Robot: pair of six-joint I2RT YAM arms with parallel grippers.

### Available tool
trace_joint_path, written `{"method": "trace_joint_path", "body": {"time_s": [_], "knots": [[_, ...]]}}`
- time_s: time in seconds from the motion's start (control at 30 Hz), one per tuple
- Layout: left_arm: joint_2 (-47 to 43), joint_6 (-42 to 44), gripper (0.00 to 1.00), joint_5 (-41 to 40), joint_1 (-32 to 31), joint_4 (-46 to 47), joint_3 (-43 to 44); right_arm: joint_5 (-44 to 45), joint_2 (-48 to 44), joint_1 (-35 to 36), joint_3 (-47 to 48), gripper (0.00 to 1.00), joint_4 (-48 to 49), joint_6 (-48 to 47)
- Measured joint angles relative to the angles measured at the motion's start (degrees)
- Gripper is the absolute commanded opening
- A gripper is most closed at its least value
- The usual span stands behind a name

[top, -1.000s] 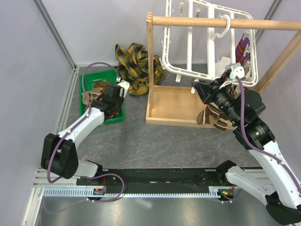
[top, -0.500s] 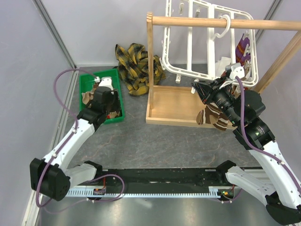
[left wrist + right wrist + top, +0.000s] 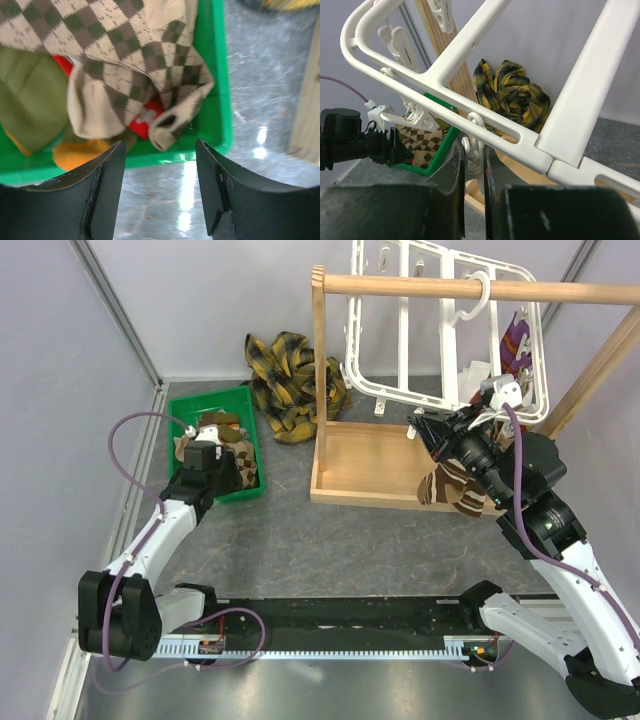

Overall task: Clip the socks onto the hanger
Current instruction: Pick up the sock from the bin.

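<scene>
My left gripper will move down onto the cuff's open end (image 3: pixel 167 131) and close, because the beige cuff sticks out of the pile of socks by the bin's near rim.
Several socks (image 3: pixel 228 432) lie heaped in a green bin (image 3: pixel 205 400). In the left wrist view a brown-beige argyle sock (image 3: pixel 125 55) covers an olive one (image 3: pixel 30 100). My left gripper (image 3: pixel 159 160) hangs open over the bin's near rim (image 3: pixel 220 100) with nothing between its fingers. The white grid hanger (image 3: pixel 400 340) hangs from the wooden rod. My right gripper (image 3: pixel 474 160) is shut on one of its dangling clips (image 3: pixel 476 147) under the frame bar (image 3: pixel 470 95). A brown-and-white striped sock (image 3: pixel 455 485) hangs below the right arm. Another sock (image 3: pixel 515 340) is clipped at the hanger's far right.
A wooden rack with a rod (image 3: pixel 450 287) and a tray (image 3: pixel 365 465) stands in the middle. A yellow-and-black plaid cloth (image 3: pixel 290 380) lies crumpled behind the bin. Grey walls close off the left and the back.
My left gripper has opened and its arm has swung from the bin's right side round to its near edge. The right arm has stayed still on the clip.
</scene>
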Motion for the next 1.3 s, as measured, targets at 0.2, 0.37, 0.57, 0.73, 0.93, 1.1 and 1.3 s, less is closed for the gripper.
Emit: {"method": "trace_joint_path", "body": {"time_s": [0.2, 0.37, 0.57, 0.73, 0.93, 1.1, 1.3], "knots": [[1.3, 8.2, 0.57, 10.4, 7.2, 4.8, -0.5, -0.2, -0.3, 0.0, 0.0, 0.0, 0.0, -0.2], [2.9, 11.5, 0.5, 17.4, 7.5, 9.1, -1.9, -0.2, -0.3, 0.0, 0.0, 0.0, 0.0, -0.5], [6.8, 12.7, 0.5, 20.1, 7.8, 10.9, -3.0, -0.2, -0.9, 0.0, -0.5, 0.0, 0.1, -1.0], [6.8, 12.7, 0.5, 20.7, 8.3, 11.9, -4.3, -0.2, -1.4, 0.0, -0.7, 0.0, 0.2, -1.0], [8.7, 12.7, 0.47, 20.9, 8.3, 12.5, -4.7, -0.2, -1.6, 0.0, -0.9, 0.0, 0.4, -1.0], [10.8, 12.7, 0.37, 20.9, 8.3, 13.2, -4.7, -0.2, -1.6, 0.0, -0.9, 0.0, 0.5, -1.0], [11.0, 12.6, 0.22, 20.9, 8.3, 13.4, -4.7, -0.2, -1.6, 0.0, -0.9, 0.0, 0.5, -1.0]]}}
